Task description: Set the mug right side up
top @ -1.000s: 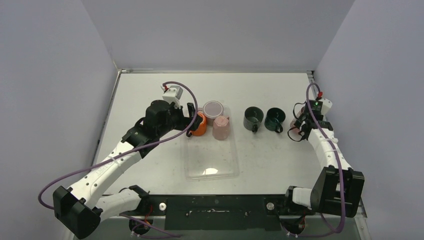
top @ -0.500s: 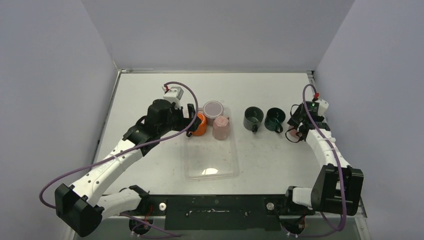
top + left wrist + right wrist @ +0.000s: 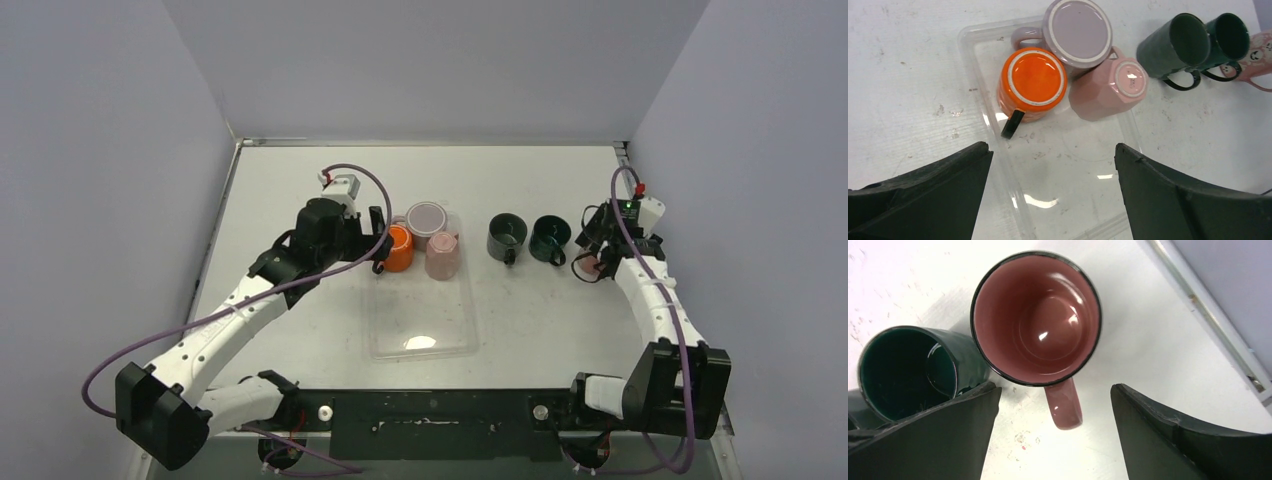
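Note:
I should next lower my left gripper to the orange mug's dark handle (image 3: pixel 378 267) (image 3: pixel 1013 124) and close its fingers across the handle, because it sticks out clear of the lilac and pink mugs.
Three mugs stand upside down at the far end of the clear tray (image 3: pixel 998 170): an orange mug (image 3: pixel 1032 85), a lilac mug (image 3: pixel 1077 30) and a pink faceted mug (image 3: pixel 1108 87). My left gripper (image 3: pixel 1052 150) hovers open over the tray, just short of the orange mug (image 3: pixel 398 248), holding nothing. At the right, a mauve mug (image 3: pixel 1035 317) stands right side up on the table. My right gripper (image 3: pixel 1055 390) is open above it, its fingers on either side of the handle (image 3: pixel 1064 407) and not touching it.
Two upright mugs, dark green (image 3: pixel 505 235) and teal (image 3: pixel 549 237), stand between the tray and the mauve mug (image 3: pixel 590 262). The teal one (image 3: pixel 903 370) sits right beside my right gripper's left finger. The table's right rail (image 3: pixel 1208 325) is close by.
My right gripper has opened and let go of the mauve mug, which now stands free. My left gripper has moved slightly left, away from the orange mug, and stayed open.

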### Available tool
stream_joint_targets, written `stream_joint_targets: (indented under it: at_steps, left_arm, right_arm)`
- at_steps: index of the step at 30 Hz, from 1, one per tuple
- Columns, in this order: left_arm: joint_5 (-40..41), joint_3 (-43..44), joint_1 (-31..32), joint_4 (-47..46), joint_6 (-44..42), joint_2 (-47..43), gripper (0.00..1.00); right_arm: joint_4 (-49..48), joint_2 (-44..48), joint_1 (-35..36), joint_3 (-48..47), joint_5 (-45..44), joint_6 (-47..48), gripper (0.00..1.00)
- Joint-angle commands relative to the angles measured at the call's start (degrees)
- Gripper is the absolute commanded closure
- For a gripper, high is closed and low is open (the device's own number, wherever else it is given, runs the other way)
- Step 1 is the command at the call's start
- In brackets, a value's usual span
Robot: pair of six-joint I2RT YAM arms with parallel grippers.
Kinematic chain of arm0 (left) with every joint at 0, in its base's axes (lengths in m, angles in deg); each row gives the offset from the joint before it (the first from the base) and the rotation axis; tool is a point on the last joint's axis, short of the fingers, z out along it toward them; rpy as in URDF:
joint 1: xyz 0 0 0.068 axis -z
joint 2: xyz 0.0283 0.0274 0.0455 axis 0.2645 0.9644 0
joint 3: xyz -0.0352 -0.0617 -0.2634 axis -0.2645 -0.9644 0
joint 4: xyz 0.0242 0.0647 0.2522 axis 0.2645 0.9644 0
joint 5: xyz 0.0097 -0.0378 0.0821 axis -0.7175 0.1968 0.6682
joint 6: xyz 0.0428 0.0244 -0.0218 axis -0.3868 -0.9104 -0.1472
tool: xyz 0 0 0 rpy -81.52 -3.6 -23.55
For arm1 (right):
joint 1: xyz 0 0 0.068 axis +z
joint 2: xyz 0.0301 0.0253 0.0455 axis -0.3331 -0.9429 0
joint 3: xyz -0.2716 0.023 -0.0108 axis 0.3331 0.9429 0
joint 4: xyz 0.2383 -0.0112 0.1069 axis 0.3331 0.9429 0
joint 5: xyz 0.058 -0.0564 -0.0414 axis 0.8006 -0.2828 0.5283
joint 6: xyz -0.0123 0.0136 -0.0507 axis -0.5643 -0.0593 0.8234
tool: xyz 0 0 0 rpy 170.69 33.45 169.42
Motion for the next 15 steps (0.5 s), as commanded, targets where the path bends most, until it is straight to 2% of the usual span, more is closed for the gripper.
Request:
stream_joint_targets:
  at_steps: [1, 8, 11, 15]
  left_arm:
    - [1.3, 2.6, -2.6, 1.6, 0.9, 4.4, 0.06]
    - [-1.0, 6.9, -3.4, 3.3, -3.6, 11.7, 0.07]
    - [-1.7, 6.7, -3.5, 2.8, -6.6, 13.3, 0.11]
    - [-2.7, 6.7, -3.6, 1.9, -10.6, 16.5, 0.20]
  right_arm:
    - [3.4, 6.9, 0.7, -3.6, -6.2, -0.9, 0.15]
    - [6.1, 13.8, 3.8, -6.8, -2.2, -0.4, 0.12]
    - [5.8, 16.6, 6.1, -6.8, 1.7, -0.9, 0.14]
    - [5.3, 18.9, 9.1, -4.7, 7.5, -3.9, 0.28]
